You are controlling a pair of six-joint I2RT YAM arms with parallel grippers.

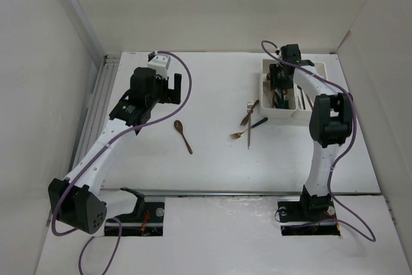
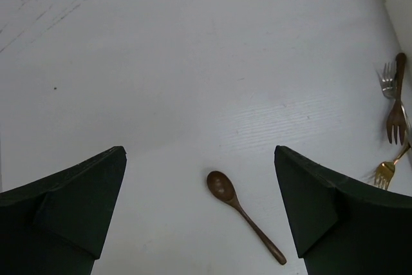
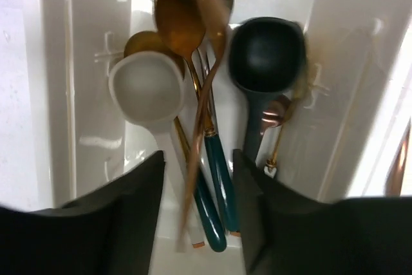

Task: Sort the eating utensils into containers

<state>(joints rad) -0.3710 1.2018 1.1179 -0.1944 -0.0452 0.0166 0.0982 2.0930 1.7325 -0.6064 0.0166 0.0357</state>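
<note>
The robot's left gripper will next move down and back onto the brown spoon's handle near its bowl and close there, because the spoon's stem is narrower than its bowl.
A brown spoon lies on the table; in the left wrist view it lies below and between my fingers. My left gripper is open and empty above it. Three forks lie left of the two joined white bins; they show at the right edge of the left wrist view. My right gripper hangs open over the left bin. A blurred copper spoon sits loose between its jaws, over a white spoon, a dark spoon, a gold spoon and teal handles.
The right bin holds a utensil or two, partly hidden by my right arm. White walls enclose the table at the back and both sides. A ribbed rail runs along the table's left edge.
</note>
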